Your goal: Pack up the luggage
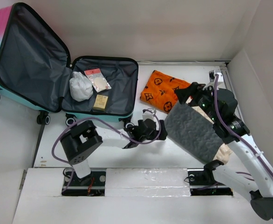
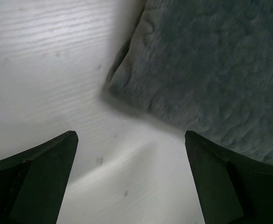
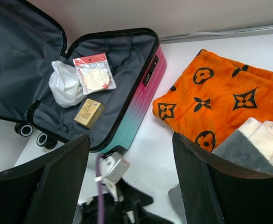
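Observation:
The grey cloth's luggage-side corner (image 1: pixel 167 122) (image 2: pixel 122 83) lies just outward of my left gripper, facing the gap between its fingers. I should slide the gripper outward next, so its fingers go around the corner and close on it.
The luggage (image 1: pixel 15 28) lies open at the back left, lid propped up, dark grey lining showing; its pink-to-teal shell (image 3: pixel 136 107) also shows in the right wrist view. Inside lie a white bag (image 1: pixel 80 87), a red-topped packet (image 1: pixel 97 79) and a gold box (image 1: pixel 100 101). A folded grey cloth (image 1: pixel 192 130) rests on a cream one (image 3: pixel 262 135) at centre right. My left gripper (image 1: pixel 156 127) (image 2: pixel 130 135) is open and empty just short of the grey cloth's corner (image 2: pixel 127 79). My right gripper (image 1: pixel 187 93) (image 3: pixel 131 137) hangs open and empty above the table.
An orange towel (image 1: pixel 164 91) (image 3: pixel 220 102) with black flower marks lies between the luggage and the grey cloth. White walls close the table at the back and right. The left arm's purple cable (image 1: pixel 62 135) loops over the near table.

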Motion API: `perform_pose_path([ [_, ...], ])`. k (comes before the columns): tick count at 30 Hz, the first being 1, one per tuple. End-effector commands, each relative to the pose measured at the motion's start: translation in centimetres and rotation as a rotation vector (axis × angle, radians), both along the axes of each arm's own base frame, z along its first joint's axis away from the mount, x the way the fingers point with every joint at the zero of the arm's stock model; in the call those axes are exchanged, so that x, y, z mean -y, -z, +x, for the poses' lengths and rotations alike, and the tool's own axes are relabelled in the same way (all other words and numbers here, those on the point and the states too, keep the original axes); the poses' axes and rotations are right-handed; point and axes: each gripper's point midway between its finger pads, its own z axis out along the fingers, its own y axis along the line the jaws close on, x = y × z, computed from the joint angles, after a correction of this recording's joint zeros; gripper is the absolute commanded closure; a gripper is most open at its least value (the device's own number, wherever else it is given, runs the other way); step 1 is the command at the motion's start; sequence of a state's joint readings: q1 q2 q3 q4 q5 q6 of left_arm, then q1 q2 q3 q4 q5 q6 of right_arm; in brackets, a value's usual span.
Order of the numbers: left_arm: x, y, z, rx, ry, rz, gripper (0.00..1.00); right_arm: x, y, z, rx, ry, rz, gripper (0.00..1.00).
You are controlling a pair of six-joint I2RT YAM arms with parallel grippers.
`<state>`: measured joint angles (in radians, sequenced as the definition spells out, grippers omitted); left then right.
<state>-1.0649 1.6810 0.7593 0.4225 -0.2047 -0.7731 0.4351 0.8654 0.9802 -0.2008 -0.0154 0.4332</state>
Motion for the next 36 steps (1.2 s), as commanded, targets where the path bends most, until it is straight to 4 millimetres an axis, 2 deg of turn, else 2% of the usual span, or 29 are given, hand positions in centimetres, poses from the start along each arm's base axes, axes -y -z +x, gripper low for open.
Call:
perform_pose_path([
  [1,3.9,-1.8,1.7,-0.013,0.008,-0.125,0.03,-0.3,-1.9,-0.1,0.068,-0.008,0.025,0.22],
  [2,3.9,-0.4,2.4,-0.026,-0.005,-0.102,0.03,-0.3,-1.9,-0.1,0.068,-0.008,0.025,0.22],
  [5,5.0,1.3,3.4,-0.051,-0.005,-0.081,0.05,0.0,-2.0,-0.4,0.077,0.001,0.028,0.22],
  [7,5.2,2.0,4.1,-0.060,-0.004,-0.063,0.08,-0.3,-2.0,-0.5,0.081,-0.009,0.020,0.22],
  [8,5.7,1.7,4.6,-0.054,-0.011,-0.063,0.12,-0.3,-2.0,-0.5,0.081,-0.009,0.020,0.22],
  [10,5.5,2.7,4.5,-0.051,0.000,-0.035,0.14,-0.1,-2.0,-0.4,0.081,0.000,0.020,0.22],
  [13,5.4,2.8,5.0,-0.032,-0.010,-0.020,0.26,-0.1,-2.4,-0.4,0.089,0.000,0.024,0.22],
  [14,5.3,3.6,4.9,-0.033,-0.003,0.000,0.30,-0.1,-2.4,-0.4,0.089,0.000,0.024,0.22],
  [15,5.6,3.1,5.2,-0.020,0.002,-0.006,0.37,-0.1,-2.8,-0.4,0.100,0.001,0.029,0.22],
  [16,5.5,3.8,5.1,-0.023,0.008,0.011,0.53,-0.1,-2.8,-0.4,0.100,0.001,0.029,0.22],
  [19,5.9,3.1,5.5,0.011,0.026,0.005,0.95,-0.3,-2.8,-0.5,0.100,-0.009,0.030,0.22],
  [20,6.3,2.1,5.8,0.030,0.031,-0.010,1.00,-0.3,-2.8,-0.5,0.100,-0.009,0.030,0.22],
  [21,6.4,1.4,5.9,0.045,0.039,-0.013,1.00,-0.3,-2.8,-0.5,0.100,-0.009,0.030,0.22],
  [22,7.1,-0.3,6.2,0.085,0.069,-0.029,1.00,0.0,-3.2,-0.7,0.112,0.001,0.035,0.22],
  [23,7.4,-2.8,6.5,0.122,0.078,-0.056,1.00,0.0,-3.2,-0.7,0.112,0.001,0.035,0.22],
  [25,8.1,-6.3,6.3,0.170,0.123,-0.100,1.00,0.8,-4.6,-1.4,0.154,0.022,0.046,0.22],
  [26,8.7,-10.3,6.2,0.228,0.169,-0.148,1.00,1.1,-4.6,-1.2,0.155,0.041,0.046,0.22],
  [28,9.2,-14.0,5.8,0.275,0.223,-0.171,1.00,1.9,-5.8,-1.9,0.186,0.060,0.052,0.22],
  [29,10.0,-17.8,5.9,0.324,0.250,-0.217,1.00,2.1,-6.6,-2.0,0.201,0.071,0.060,0.22],
  [30,10.0,-20.4,5.7,0.362,0.271,-0.239,1.00,2.7,-7.6,-2.4,0.219,0.090,0.071,0.22],
  [31,9.9,-20.9,5.8,0.379,0.289,-0.200,1.00,3.1,-8.1,-2.9,0.235,0.099,0.080,0.22],
  [32,9.7,-22.7,6.3,0.413,0.287,-0.202,1.00,3.5,-9.0,-3.3,0.260,0.109,0.084,0.22],
  [33,10.1,-25.9,6.5,0.465,0.300,-0.227,1.00,3.8,-9.3,-3.5,0.269,0.122,0.089,0.22],
  [34,9.7,-27.3,7.3,0.492,0.294,-0.217,1.00,4.1,-10.2,-3.9,0.288,0.123,0.101,0.22],
  [35,9.2,-27.2,7.8,0.496,0.302,-0.165,1.00,4.6,-11.2,-4.6,0.314,0.132,0.116,0.22],
  [36,9.1,-30.0,8.1,0.536,0.321,-0.192,1.00,4.6,-11.2,-4.6,0.315,0.132,0.117,0.21],
])
